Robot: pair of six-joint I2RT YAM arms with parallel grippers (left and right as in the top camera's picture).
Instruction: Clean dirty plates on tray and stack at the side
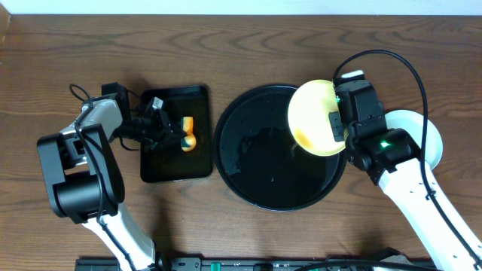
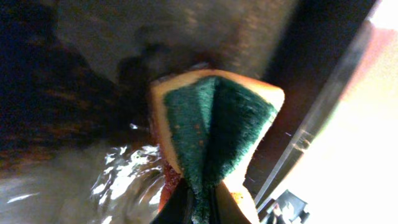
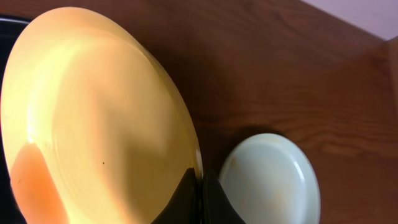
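Note:
Next, my left gripper turns, lowers the orange sponge onto the small rectangular tray's bottom near the round black tray and releases it there, because that bottom lies empty.
My right gripper (image 1: 337, 126) is shut on the rim of the pale yellow plate (image 1: 315, 118) and holds it tilted above the right side of the round black tray (image 1: 233, 162); the right wrist view shows the plate (image 3: 93, 124) clamped between my fingers (image 3: 200, 186). A mint-white plate (image 1: 422, 135) lies on the table right of the tray, partly under my right arm, and it also shows in the right wrist view (image 3: 270, 180). My left gripper (image 1: 172, 134) is shut on an orange sponge with a green scouring face (image 2: 211, 124) over the small rectangular tray.
The small black rectangular tray (image 1: 175, 167) lies left of the round tray, with wet glints on its floor (image 2: 118, 180). The round tray's floor shows small water specks. Cables trail from both arms.

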